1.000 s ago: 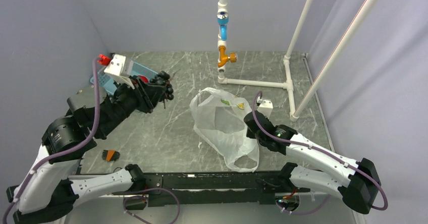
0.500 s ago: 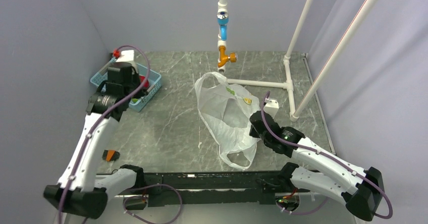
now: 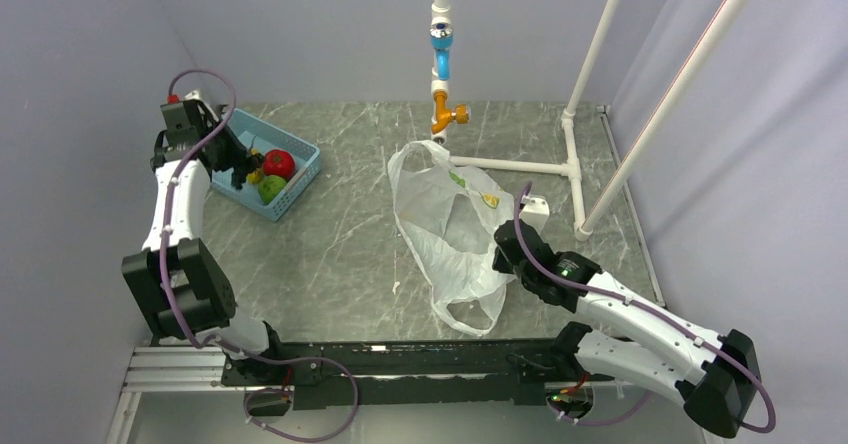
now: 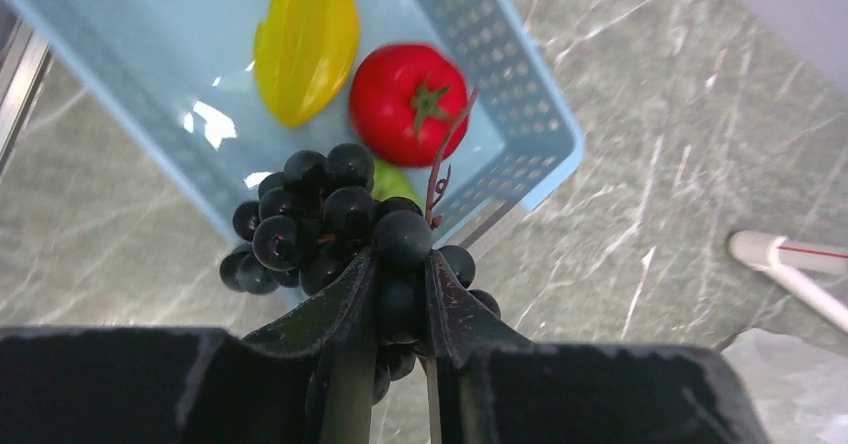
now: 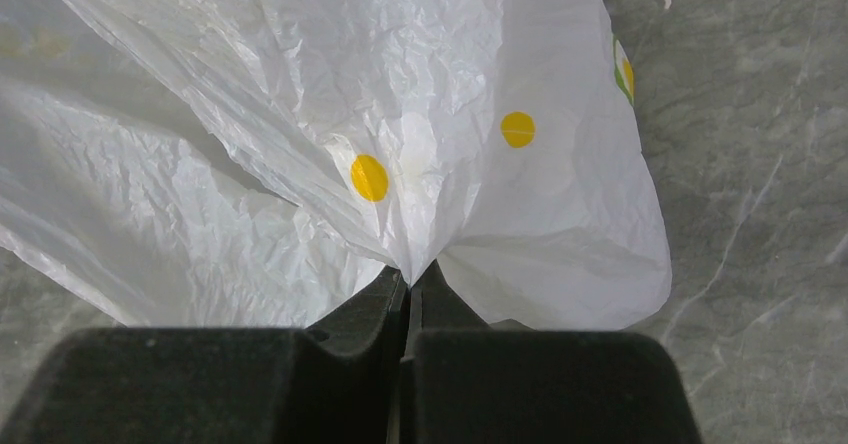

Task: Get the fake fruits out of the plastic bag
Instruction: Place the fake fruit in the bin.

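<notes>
The grape bunch (image 4: 320, 224) still hangs above the basket's rim. My left gripper lowers it into the blue basket (image 3: 303, 172) next, down beside the yellow and red fruits.
My left gripper (image 4: 400, 264) is shut on a dark purple-black grape bunch (image 4: 320, 224) and holds it just above the near rim of a blue lattice basket (image 4: 520, 94). In the basket lie a red round fruit (image 4: 410, 104), a yellow oblong one (image 4: 305, 44) and a green one (image 4: 393, 180), mostly hidden behind the bunch. From above, the left gripper (image 3: 240, 169) hangs over the basket (image 3: 303, 172) at the back left. The plastic bag (image 3: 450, 234) lies slack mid-table. My right gripper (image 5: 410, 276) is shut on a pinch of the bag's film (image 5: 400, 114). The bag's inside is hidden.
A white pipe frame (image 3: 573, 169) with blue and orange fittings (image 3: 441, 74) stands behind and to the right of the bag. The left wall is close beside the left arm. Bare marbled tabletop (image 3: 330, 244) lies between basket and bag.
The left arm has swung from the table's middle left back to the basket, carrying the grape bunch. The bag shifted and stretched slightly, with the right gripper still pinching it.
</notes>
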